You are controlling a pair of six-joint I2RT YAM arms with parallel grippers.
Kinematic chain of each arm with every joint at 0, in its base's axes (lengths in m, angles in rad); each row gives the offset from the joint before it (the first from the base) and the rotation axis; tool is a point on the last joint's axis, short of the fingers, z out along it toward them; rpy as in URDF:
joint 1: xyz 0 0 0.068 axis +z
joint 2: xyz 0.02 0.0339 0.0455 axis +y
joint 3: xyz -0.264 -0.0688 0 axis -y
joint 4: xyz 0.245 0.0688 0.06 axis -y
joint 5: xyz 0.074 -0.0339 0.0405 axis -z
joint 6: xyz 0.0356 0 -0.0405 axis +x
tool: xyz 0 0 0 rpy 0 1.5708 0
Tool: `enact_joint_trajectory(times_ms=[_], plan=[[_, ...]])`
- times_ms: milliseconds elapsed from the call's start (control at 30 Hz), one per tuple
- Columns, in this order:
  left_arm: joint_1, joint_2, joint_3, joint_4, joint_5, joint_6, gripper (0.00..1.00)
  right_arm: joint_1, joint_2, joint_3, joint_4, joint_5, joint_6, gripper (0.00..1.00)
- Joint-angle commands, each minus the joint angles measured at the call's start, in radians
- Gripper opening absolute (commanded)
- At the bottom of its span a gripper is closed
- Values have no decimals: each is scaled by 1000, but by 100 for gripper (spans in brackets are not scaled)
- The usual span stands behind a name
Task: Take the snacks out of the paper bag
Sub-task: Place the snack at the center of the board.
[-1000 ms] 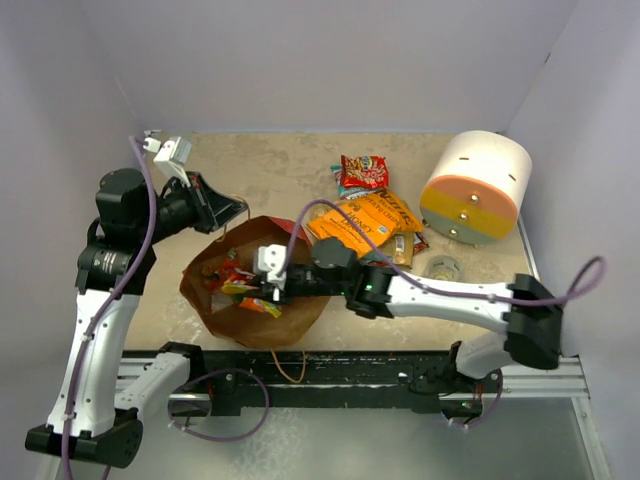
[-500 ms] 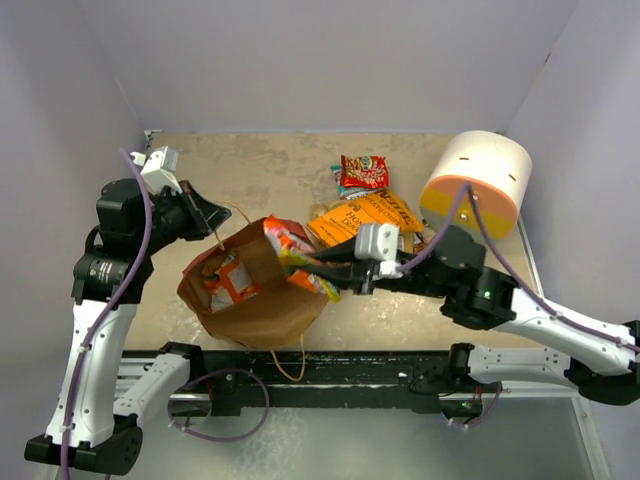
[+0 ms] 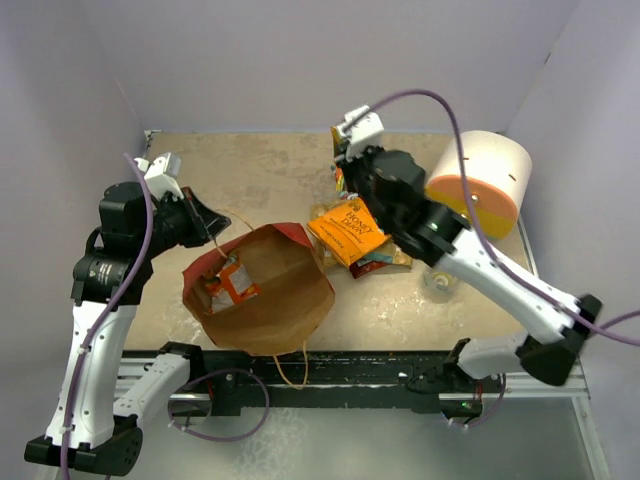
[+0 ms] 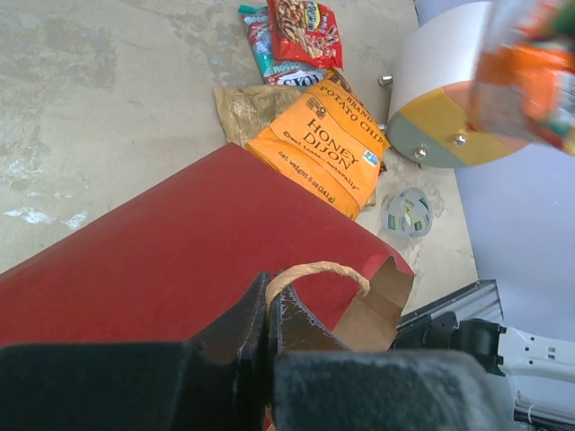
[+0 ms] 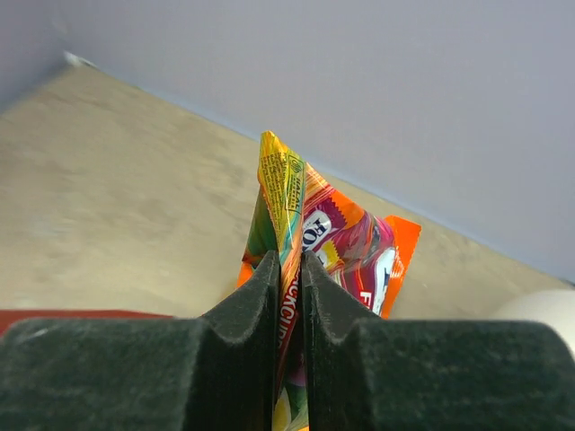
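My right gripper will go down next onto the red and teal packets below it and let go of the multicoloured candy pack [image 5: 355,238] where the other snacks are.
The paper bag [image 3: 270,295], red outside and brown inside, lies open at the front left. An orange and white snack packet [image 3: 232,285] shows inside it. My left gripper [image 3: 210,228] is shut on the bag's string handle [image 4: 319,269] and holds the bag's red side [image 4: 162,251] up. My right gripper [image 5: 289,269] is shut on a multicoloured candy pack [image 5: 355,238] and holds it in the air at the back [image 3: 345,178], above the snack pile. The orange Honey Dijon packet [image 3: 350,228] lies on the table, with a red packet [image 4: 305,27] and a teal packet [image 4: 262,45] behind it.
A white cylinder with an orange-yellow band [image 3: 478,185] lies at the back right. A clear tape roll [image 3: 440,280] sits in front of it. A brown packet [image 4: 244,108] lies under the pile. Walls close the back and both sides.
My right gripper has pulled the candy pack out of the bag and carried it up and back to the right, over the pile. My left gripper has kept its hold on the handle.
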Motion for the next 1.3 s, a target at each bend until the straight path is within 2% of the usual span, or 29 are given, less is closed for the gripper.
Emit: enact_joint_trajectory(times_ms=[0, 100, 200, 500, 633, 867, 1067, 1267], plan=[[-2, -22, -16, 31, 48, -31, 0, -81, 178, 95, 29, 32, -96, 0], [-2, -31, -10, 2, -3, -58, 0, -126, 299, 110, 132, 43, -167, 0], [-2, -37, 19, -41, -47, -34, 0, -189, 433, 175, 148, 38, -178, 0], [-1, -29, 75, -44, -43, 54, 0, -300, 703, 337, 203, 35, -356, 0], [-2, -2, 89, -38, -15, 91, 0, -336, 758, 384, 191, -6, -360, 0], [-2, 29, 111, -37, 7, 140, 0, -342, 860, 442, 188, 9, -349, 0], [-2, 50, 125, -53, 15, 158, 0, -345, 905, 414, 240, 18, -441, 0], [-2, 55, 135, -62, 9, 163, 0, -348, 923, 391, 247, 8, -437, 4]])
